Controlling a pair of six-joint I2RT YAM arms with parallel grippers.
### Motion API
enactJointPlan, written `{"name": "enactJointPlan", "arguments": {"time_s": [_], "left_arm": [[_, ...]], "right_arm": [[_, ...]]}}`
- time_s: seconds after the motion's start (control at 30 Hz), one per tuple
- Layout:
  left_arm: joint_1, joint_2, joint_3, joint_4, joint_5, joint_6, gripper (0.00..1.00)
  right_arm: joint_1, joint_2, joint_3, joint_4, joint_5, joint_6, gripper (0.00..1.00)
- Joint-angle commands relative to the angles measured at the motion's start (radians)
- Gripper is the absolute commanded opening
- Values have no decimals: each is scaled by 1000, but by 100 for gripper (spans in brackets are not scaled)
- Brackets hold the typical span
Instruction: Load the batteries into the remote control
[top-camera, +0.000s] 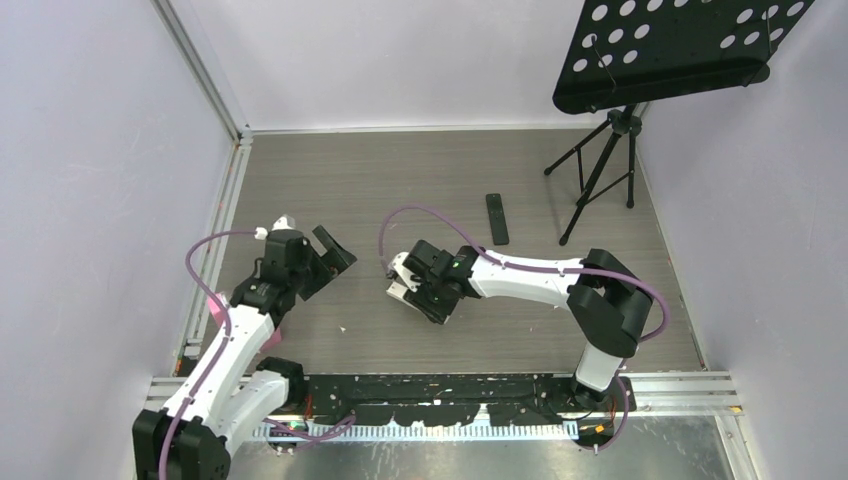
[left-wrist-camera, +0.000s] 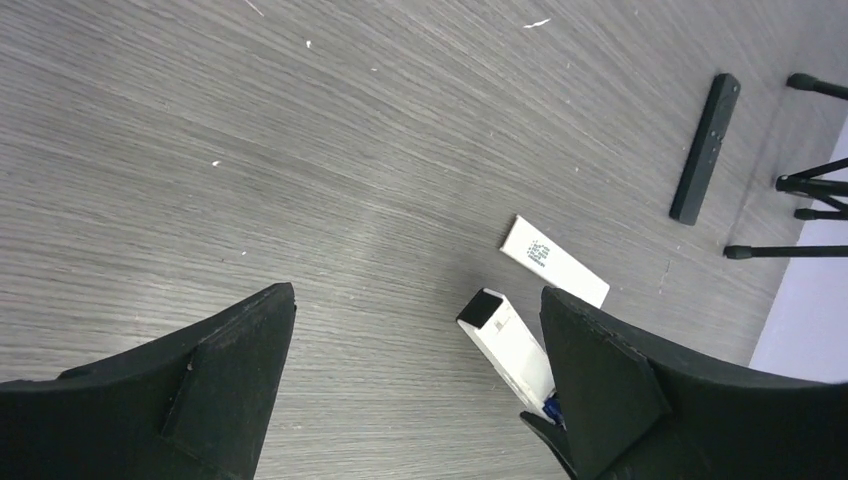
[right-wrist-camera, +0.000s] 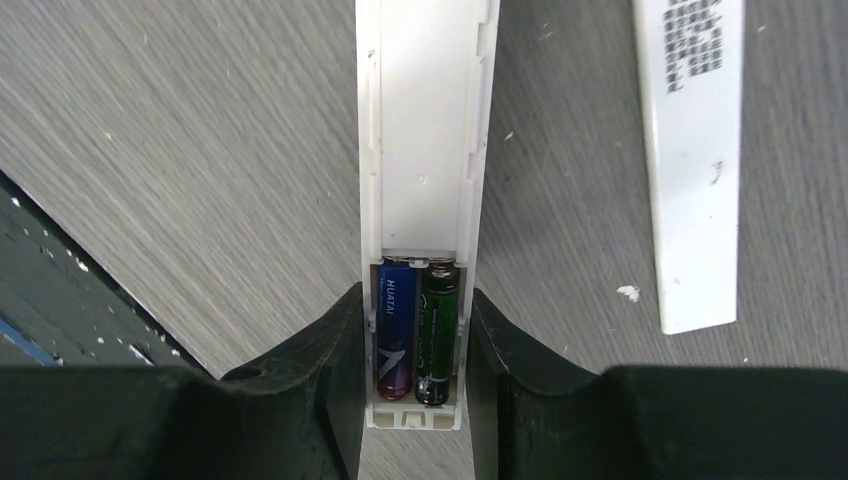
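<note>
Both batteries are already in the bay, so I will next lower my right gripper a little onto the tabletop beside the white battery cover and open it to let go of the remote.
The white remote control (right-wrist-camera: 425, 150) lies back-up between the fingers of my right gripper (right-wrist-camera: 415, 300), which is shut on its sides near the end. Its battery bay is uncovered. Two batteries sit side by side in it, a purple-blue one (right-wrist-camera: 396, 325) on the left and a green one (right-wrist-camera: 438, 330) on the right. In the top view the right gripper (top-camera: 415, 290) holds the remote (top-camera: 403, 280) mid-table. My left gripper (top-camera: 325, 262) hangs open and holds nothing, to the left of the remote (left-wrist-camera: 510, 345) and apart from it.
A white battery cover (right-wrist-camera: 690, 170) lies on the table just beside the remote, also seen from the left wrist (left-wrist-camera: 555, 262). A black remote (top-camera: 497, 218) rests farther back. A music stand's tripod (top-camera: 600, 170) occupies the back right corner. Walls close in on three sides.
</note>
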Motion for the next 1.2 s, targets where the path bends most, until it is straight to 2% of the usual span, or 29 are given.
{"name": "enactJointPlan", "arguments": {"time_s": [0.0, 0.37, 0.63, 0.77, 0.87, 0.97, 1.17], "left_arm": [[10, 32, 42, 11, 58, 41, 94], [12, 121, 42, 101, 215, 42, 91], [12, 133, 45, 122, 237, 42, 89], [12, 145, 52, 132, 257, 48, 86], [12, 162, 58, 138, 277, 53, 86], [12, 187, 61, 153, 302, 54, 87], [9, 260, 58, 235, 354, 31, 89]], "right_arm": [[11, -31, 24, -78, -38, -58, 10], [13, 34, 26, -121, 83, -121, 15], [13, 63, 39, -143, 88, -136, 18], [13, 60, 49, -161, 97, -127, 29], [13, 43, 51, -161, 116, -105, 44], [12, 17, 49, -157, 106, -87, 55], [11, -90, 12, -124, 91, -29, 59]]}}
